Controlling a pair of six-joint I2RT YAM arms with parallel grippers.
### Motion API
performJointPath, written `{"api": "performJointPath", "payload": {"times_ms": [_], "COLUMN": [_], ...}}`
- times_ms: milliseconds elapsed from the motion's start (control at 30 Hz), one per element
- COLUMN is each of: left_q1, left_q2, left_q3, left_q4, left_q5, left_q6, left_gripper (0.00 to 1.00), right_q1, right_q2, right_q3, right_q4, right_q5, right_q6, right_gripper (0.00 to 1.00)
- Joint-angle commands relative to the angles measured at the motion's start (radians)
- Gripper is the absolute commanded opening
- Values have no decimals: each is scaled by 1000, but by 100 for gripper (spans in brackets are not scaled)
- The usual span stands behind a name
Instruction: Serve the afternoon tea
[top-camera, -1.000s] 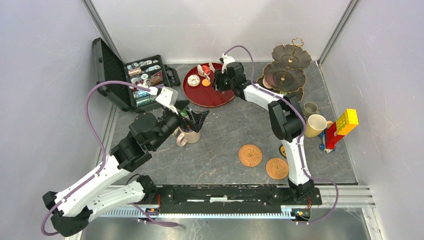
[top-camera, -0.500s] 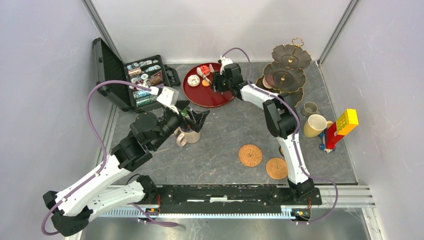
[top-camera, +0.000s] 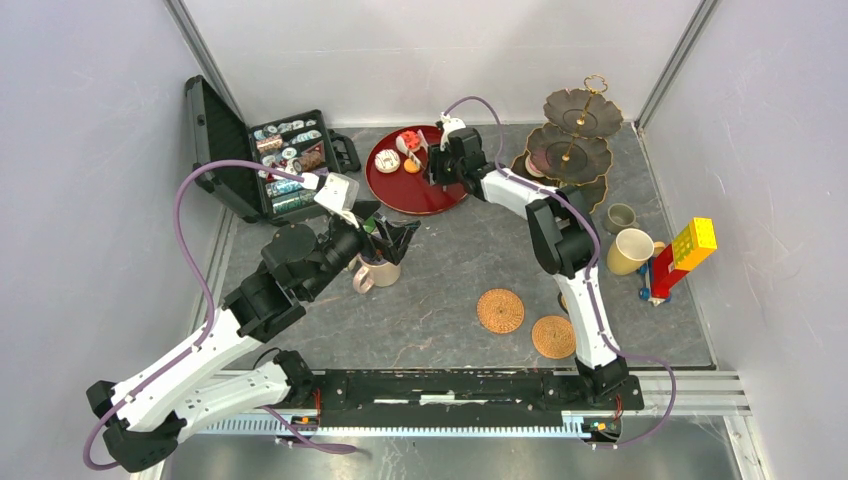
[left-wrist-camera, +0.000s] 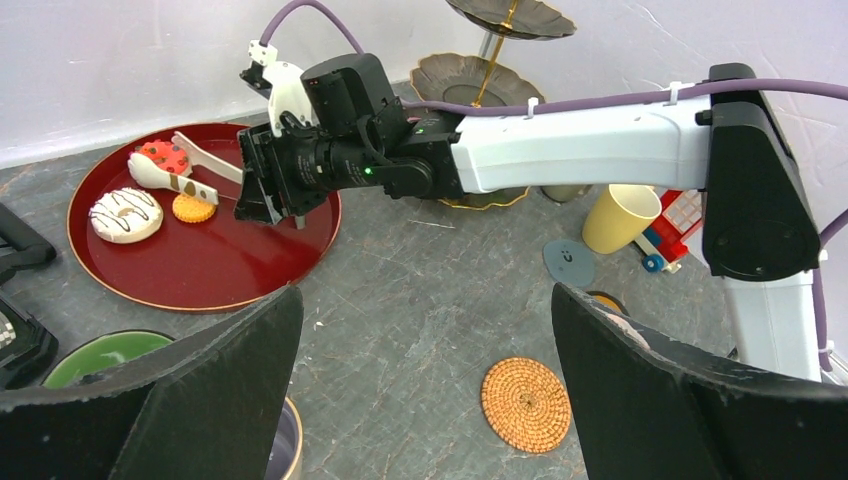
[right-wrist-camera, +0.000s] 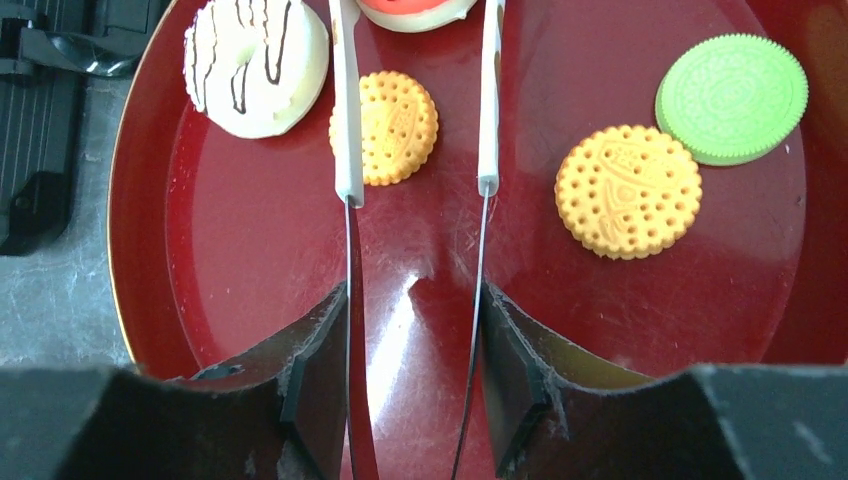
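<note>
My right gripper should lift the red and white cake across to the right in the top view and release the tongs, because the stand's middle level has bare room there.
My right gripper is shut on metal tongs with white tips and holds them low over the round red tray. The tong tips stand on either side of a red and white cake. An orange biscuit lies under the tong arms. A white iced cake, a second orange biscuit and a green biscuit lie around them. My left gripper is open and empty above the beige mug and the green-lined mug. The three-tier stand is at the back right.
An open black case stands at the back left. Two woven coasters lie front centre. The yellow mug, the small grey mug and a toy of coloured blocks stand at the right edge.
My right gripper has moved a little lower over the red tray with the tongs. The left arm has not moved.
</note>
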Motion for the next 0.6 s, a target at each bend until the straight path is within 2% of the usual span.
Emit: {"api": "performJointPath", "payload": {"times_ms": [0, 167, 333, 433, 500, 567], "left_q1": [2, 3, 2, 2, 2, 1], "left_q2": [-13, -24, -39, -52, -58, -60], "left_q3": [26, 26, 24, 23, 22, 23], "left_q4": [29, 30, 34, 36, 38, 38], "left_q5": [5, 7, 20, 19, 20, 25], "left_q6": [55, 52, 46, 44, 41, 39], "left_gripper": [100, 100, 100, 100, 100, 100], "right_q1": [2, 1, 2, 2, 3, 3], "right_q2": [-172, -360, -610, -826, -1020, -1198], "right_q3": [-68, -272, -506, -720, -911, -1031], "right_q4": [46, 83, 38, 66, 164, 139], "right_q5": [11, -17, -38, -109, -163, -140], "right_q6": [3, 5, -39, -128, -168, -183], "right_gripper": [29, 26, 23, 22, 22, 22]}}
